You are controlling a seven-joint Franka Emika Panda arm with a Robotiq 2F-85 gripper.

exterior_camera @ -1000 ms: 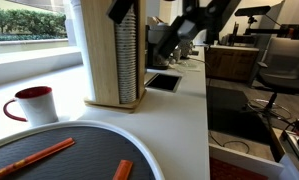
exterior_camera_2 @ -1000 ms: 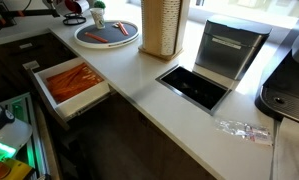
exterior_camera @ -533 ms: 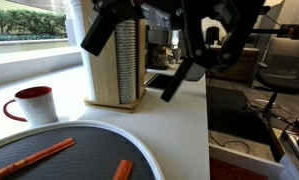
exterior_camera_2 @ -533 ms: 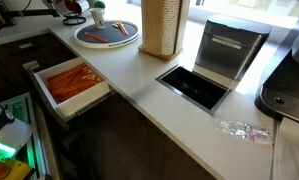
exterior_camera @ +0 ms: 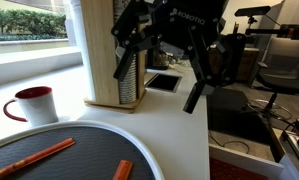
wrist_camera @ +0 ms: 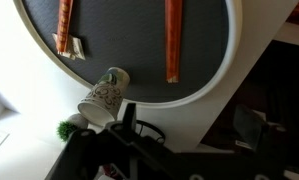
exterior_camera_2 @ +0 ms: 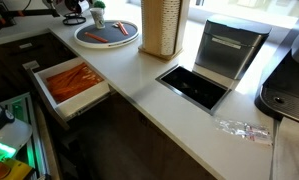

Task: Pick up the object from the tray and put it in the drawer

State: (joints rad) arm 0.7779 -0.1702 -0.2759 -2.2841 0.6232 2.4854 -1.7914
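The orange object lies on the tray beyond the gripper's open fingers, so the gripper should next go down and in over the tray's pale rim onto its nearer end (exterior_camera_2: 91, 35) (wrist_camera: 173, 72).
The round dark grey tray with its pale rim (exterior_camera: 139, 150) fills the near bottom of an exterior view and sits at the far end of the counter (exterior_camera_2: 129, 42). On it lie two long thin orange-red sticks (exterior_camera: 122, 170), which the frame edge cuts off. My gripper (exterior_camera: 159, 80) hangs open and empty above the counter, behind the tray. The wrist view shows the tray (wrist_camera: 204, 95) with two orange pieces on it. The drawer (exterior_camera_2: 44, 92) stands pulled out, with orange things inside.
A white mug with a red inside (exterior_camera: 34, 103) stands beside the tray; a patterned cup shows in the wrist view (wrist_camera: 104, 97). A tall ribbed pale cylinder (exterior_camera: 114, 60) stands behind the tray. A black rectangular recess (exterior_camera_2: 194, 87) and a metal bin (exterior_camera_2: 229, 50) sit along the counter.
My gripper has come down from the top of the exterior view, nearer the tray, with its fingers spread. Tray, pieces and drawer have not moved.
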